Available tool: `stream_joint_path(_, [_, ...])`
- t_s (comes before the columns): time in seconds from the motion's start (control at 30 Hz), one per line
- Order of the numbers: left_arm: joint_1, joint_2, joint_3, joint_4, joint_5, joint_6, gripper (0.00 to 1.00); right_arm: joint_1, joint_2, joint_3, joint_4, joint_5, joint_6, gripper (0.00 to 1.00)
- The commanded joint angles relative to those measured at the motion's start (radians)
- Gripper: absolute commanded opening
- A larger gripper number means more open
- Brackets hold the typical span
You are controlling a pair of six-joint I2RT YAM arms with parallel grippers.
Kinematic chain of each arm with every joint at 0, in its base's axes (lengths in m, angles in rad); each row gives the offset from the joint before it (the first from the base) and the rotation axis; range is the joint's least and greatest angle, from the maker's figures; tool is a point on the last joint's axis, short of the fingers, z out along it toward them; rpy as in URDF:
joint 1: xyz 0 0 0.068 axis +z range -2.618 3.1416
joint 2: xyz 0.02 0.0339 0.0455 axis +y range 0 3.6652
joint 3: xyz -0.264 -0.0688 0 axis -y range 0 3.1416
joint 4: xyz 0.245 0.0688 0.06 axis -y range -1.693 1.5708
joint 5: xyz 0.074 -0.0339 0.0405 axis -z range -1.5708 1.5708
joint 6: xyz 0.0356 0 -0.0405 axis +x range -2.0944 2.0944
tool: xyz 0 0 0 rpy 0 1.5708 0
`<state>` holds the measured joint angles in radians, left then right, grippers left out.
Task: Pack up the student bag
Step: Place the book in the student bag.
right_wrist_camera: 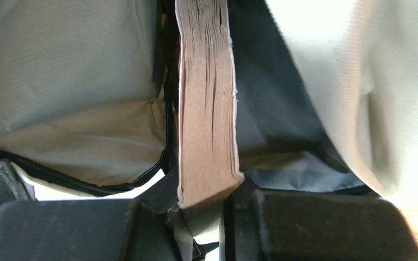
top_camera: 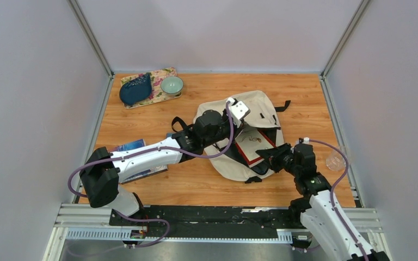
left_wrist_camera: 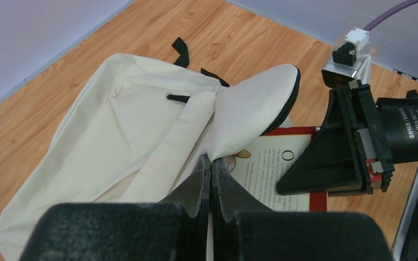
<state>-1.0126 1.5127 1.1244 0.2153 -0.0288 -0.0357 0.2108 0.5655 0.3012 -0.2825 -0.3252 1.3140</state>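
Note:
My right gripper will next push to the left in the top view, into the bag beneath the bag's lifted flap, and let go of the book, because the end of the book sticks out.
The cream student bag (top_camera: 258, 111) lies in the middle of the table with its mouth facing the right arm. My left gripper (left_wrist_camera: 210, 163) is shut on the bag's top flap (left_wrist_camera: 256, 100) and holds it lifted. My right gripper (right_wrist_camera: 207, 198) is shut on a book with a red-bordered white cover (top_camera: 254, 144), whose brown page edge (right_wrist_camera: 204, 103) points into the open bag. The book shows under the flap in the left wrist view (left_wrist_camera: 283, 168). The bag's grey lining (right_wrist_camera: 76, 81) surrounds the book.
A blue book (top_camera: 133, 148) lies under the left arm at the table's left. At the back left a floral mat (top_camera: 163, 92) carries a dark blue pouch (top_camera: 136, 89) and a pale green bowl (top_camera: 172, 85). A clear cup (top_camera: 336, 160) stands at the right edge.

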Motion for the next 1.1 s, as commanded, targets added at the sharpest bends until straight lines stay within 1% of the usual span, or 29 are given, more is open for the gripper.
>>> stream_joint_path(0.0, [-0.011, -0.034, 0.055, 0.131, 0.046, 0.005, 0.0, 0.126, 0.066, 0.01, 0.256, 0.161, 0.051, 0.0])
stream_joint_path(0.03, [-0.012, -0.036, 0.058, 0.131, 0.052, 0.003, 0.0, 0.153, 0.083, 0.003, 0.291, 0.22, 0.068, 0.0])
stream_joint_path(0.07, [-0.014, -0.039, 0.061, 0.131, 0.055, 0.002, 0.0, 0.182, 0.105, 0.0, 0.372, 0.253, 0.077, 0.0])
stream_joint_path(0.1, [-0.015, -0.042, 0.063, 0.133, 0.055, 0.002, 0.0, 0.235, 0.147, -0.001, 0.405, 0.29, 0.082, 0.0])
stream_joint_path(0.13, [-0.017, -0.043, 0.064, 0.131, 0.056, 0.0, 0.0, 0.264, 0.174, 0.004, 0.428, 0.39, 0.088, 0.0])
stream_joint_path(0.2, [-0.017, -0.049, 0.064, 0.122, 0.056, -0.003, 0.0, 0.33, 0.223, 0.007, 0.499, 0.474, 0.094, 0.0])
stream_joint_path(0.23, [-0.017, -0.051, 0.063, 0.119, 0.056, -0.004, 0.0, 0.344, 0.285, 0.007, 0.526, 0.529, 0.105, 0.0])
stream_joint_path(0.27, [-0.017, -0.055, 0.06, 0.115, 0.053, -0.004, 0.0, 0.349, 0.313, 0.004, 0.587, 0.55, 0.126, 0.0])
stream_joint_path(0.33, [-0.017, -0.062, 0.052, 0.113, 0.047, -0.007, 0.0, 0.355, 0.409, 0.006, 0.646, 0.601, 0.133, 0.0])
stream_joint_path(0.43, [-0.018, -0.071, 0.049, 0.095, 0.037, -0.026, 0.0, 0.36, 0.511, 0.013, 0.779, 0.661, 0.133, 0.0])
stream_joint_path(0.47, [-0.017, -0.069, 0.066, 0.064, 0.03, -0.032, 0.0, 0.363, 0.589, 0.013, 0.866, 0.672, 0.133, 0.0])
stream_joint_path(0.53, [-0.017, -0.072, 0.064, 0.064, 0.036, -0.039, 0.0, 0.363, 0.672, 0.035, 0.945, 0.686, 0.133, 0.0])
stream_joint_path(0.57, [-0.017, -0.077, 0.055, 0.071, 0.033, -0.041, 0.0, 0.363, 0.745, 0.047, 1.003, 0.689, 0.134, 0.0])
stream_joint_path(0.63, [-0.017, -0.08, 0.043, 0.075, 0.03, -0.04, 0.0, 0.363, 0.828, 0.073, 1.066, 0.689, 0.16, 0.0])
stream_joint_path(0.67, [-0.018, -0.085, 0.04, 0.075, 0.03, -0.038, 0.0, 0.364, 0.911, 0.079, 1.151, 0.689, 0.165, 0.0])
stream_joint_path(0.73, [-0.015, -0.088, 0.032, 0.07, 0.03, -0.029, 0.0, 0.364, 0.982, 0.091, 1.229, 0.664, 0.192, 0.0])
stream_joint_path(0.77, [-0.015, -0.091, 0.032, 0.067, 0.001, -0.023, 0.0, 0.364, 1.048, 0.095, 1.3, 0.655, 0.192, 0.0])
stream_joint_path(0.8, [-0.012, -0.089, 0.032, 0.062, 0.001, -0.018, 0.0, 0.368, 1.069, 0.093, 1.316, 0.647, 0.205, 0.0])
stream_joint_path(0.87, [-0.009, -0.095, 0.026, 0.055, -0.01, -0.016, 0.0, 0.369, 1.105, 0.087, 1.312, 0.635, 0.217, 0.14])
stream_joint_path(0.9, [-0.001, -0.097, 0.022, 0.055, -0.01, -0.018, 0.0, 0.369, 1.117, 0.081, 1.31, 0.626, 0.211, 0.23])
stream_joint_path(0.93, [0.005, -0.101, 0.011, 0.058, -0.007, -0.021, 0.0, 0.369, 1.116, 0.063, 1.281, 0.618, 0.205, 0.42])
stream_joint_path(1.0, [0.016, -0.105, -0.008, 0.058, -0.002, -0.032, 0.0, 0.372, 1.079, 0.039, 1.235, 0.609, 0.183, 0.59])
stream_joint_path(1.03, [0.02, -0.108, -0.014, 0.064, -0.002, -0.035, 0.0, 0.372, 1.064, 0.026, 1.159, 0.592, 0.176, 0.72])
stream_joint_path(1.07, [0.025, -0.109, -0.02, 0.068, -0.002, -0.041, 0.0, 0.371, 1.041, 0.015, 1.127, 0.588, 0.168, 0.77])
